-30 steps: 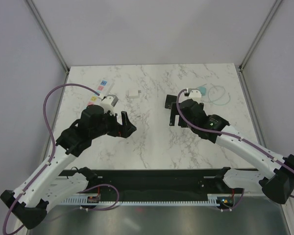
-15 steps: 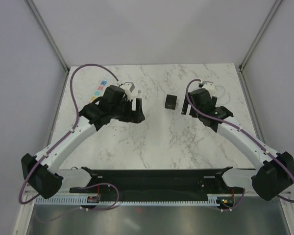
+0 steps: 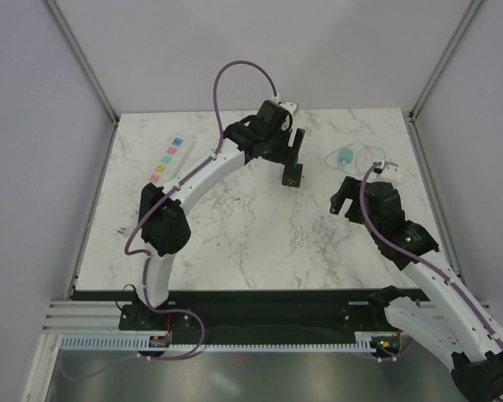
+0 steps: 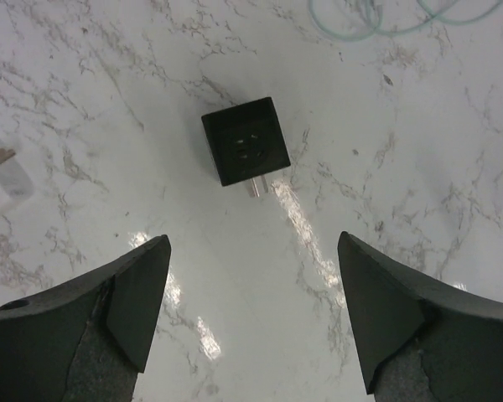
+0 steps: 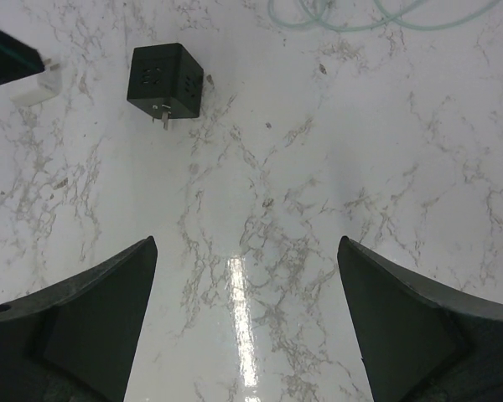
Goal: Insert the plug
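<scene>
My right gripper goes outward and to the left in the top view next, then down over the plug's sides, since its prong sticks from the plug's near side.
A black cube plug (image 3: 292,177) lies on the marble table (image 3: 235,234), a metal prong sticking from its side. In the left wrist view the plug (image 4: 245,152) sits just ahead of my open, empty left gripper (image 4: 253,243). In the top view the left gripper (image 3: 290,155) hovers right over it. My right gripper (image 3: 342,199) is open and empty, to the right of the plug and nearer me. The right wrist view shows the plug (image 5: 165,79) far ahead to the left of my right gripper (image 5: 247,243). A white power strip (image 3: 166,159) with coloured labels lies at the far left.
A teal cable coil with a teal connector (image 3: 345,156) lies at the back right and shows at the top of both wrist views (image 5: 360,17). A small white adapter (image 4: 8,172) lies left of the plug. Frame posts stand at the table's back corners.
The left arm has swung from the left side across to the middle back, ending over the black plug. The right arm has pulled back toward the right and nearer me. The right gripper stays open while the left begins to close.
</scene>
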